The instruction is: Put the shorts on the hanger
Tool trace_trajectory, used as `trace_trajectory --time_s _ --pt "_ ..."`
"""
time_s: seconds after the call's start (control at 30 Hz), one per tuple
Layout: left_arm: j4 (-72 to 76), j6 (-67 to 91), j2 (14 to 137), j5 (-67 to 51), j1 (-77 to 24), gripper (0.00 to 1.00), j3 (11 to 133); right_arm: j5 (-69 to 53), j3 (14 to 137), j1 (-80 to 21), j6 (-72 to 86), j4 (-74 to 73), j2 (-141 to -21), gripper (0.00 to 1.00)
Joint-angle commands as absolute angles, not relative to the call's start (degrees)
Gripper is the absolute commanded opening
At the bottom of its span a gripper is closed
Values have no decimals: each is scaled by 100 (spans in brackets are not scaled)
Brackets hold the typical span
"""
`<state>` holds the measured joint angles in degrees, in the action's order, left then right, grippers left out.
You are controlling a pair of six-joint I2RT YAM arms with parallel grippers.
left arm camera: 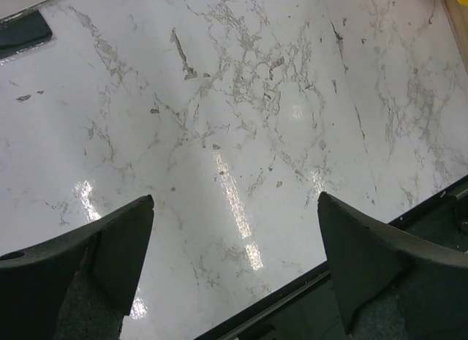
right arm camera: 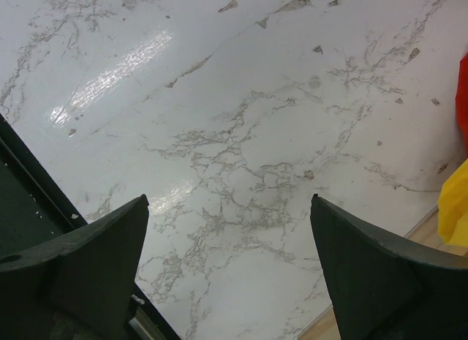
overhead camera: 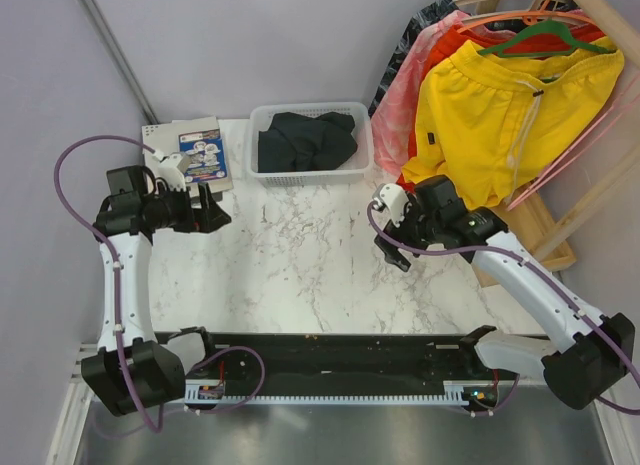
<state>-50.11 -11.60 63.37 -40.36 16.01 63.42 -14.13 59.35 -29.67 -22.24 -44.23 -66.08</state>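
Note:
My left gripper should reach over the basket's rim, down onto the shorts' booklet-side fold (overhead camera: 286,145), outward of it and to its right in the top view.
The dark shorts (overhead camera: 305,140) lie bunched inside the white basket (overhead camera: 262,117) at the back of the marble table. The pale-pink hanger (overhead camera: 575,150) shows as thin pink rods slanting down at the right, beside the yellow shorts. My left gripper (overhead camera: 210,210) hovers over the table's left side, open and empty, its tips wide apart over bare marble in the left wrist view (left arm camera: 234,230). My right gripper (overhead camera: 383,230) is near the table's right side, below and right of the basket, also open with nothing between the fingers (right arm camera: 228,230).
Bright yellow shorts (overhead camera: 500,115) hang on a green hanger (overhead camera: 545,35) at the back right, with orange hangers and pink cloth (overhead camera: 410,95) behind. A wooden rack (overhead camera: 540,225) stands on the table's right side. A booklet (overhead camera: 200,155) lies back left. A black rail (overhead camera: 330,365) runs along the near edge.

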Motion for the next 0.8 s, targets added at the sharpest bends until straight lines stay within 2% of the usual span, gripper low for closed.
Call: trace_trajectory --time_s 0.0,0.23,0.37,0.43,0.53,0.77 --pt "-4649 -1450 6626 -3893 1538 99 6907 -1459 6284 -2953 -2215 -4263 -6759 98" --pt "-4246 -941 8523 -3517 766 99 9302 -1266 6310 -2953 -1934 -4008 -7031 98" --pt "-4122 -660 10111 -2937 -128 99 10860 -1213 6354 -2944 -1811 -3920 -7066 98" --pt "-4035 -476 10685 -2462 -351 99 11754 -1152 6398 -2944 -1793 -3894 -7127 98" --pt "-3930 -431 11713 -2426 -588 99 12705 -1195 6434 -2944 -1767 -3920 -7233 98" --pt "-3376 -782 13297 -2031 -1010 99 13720 -1292 6390 -2936 -1740 -3973 -7400 98"
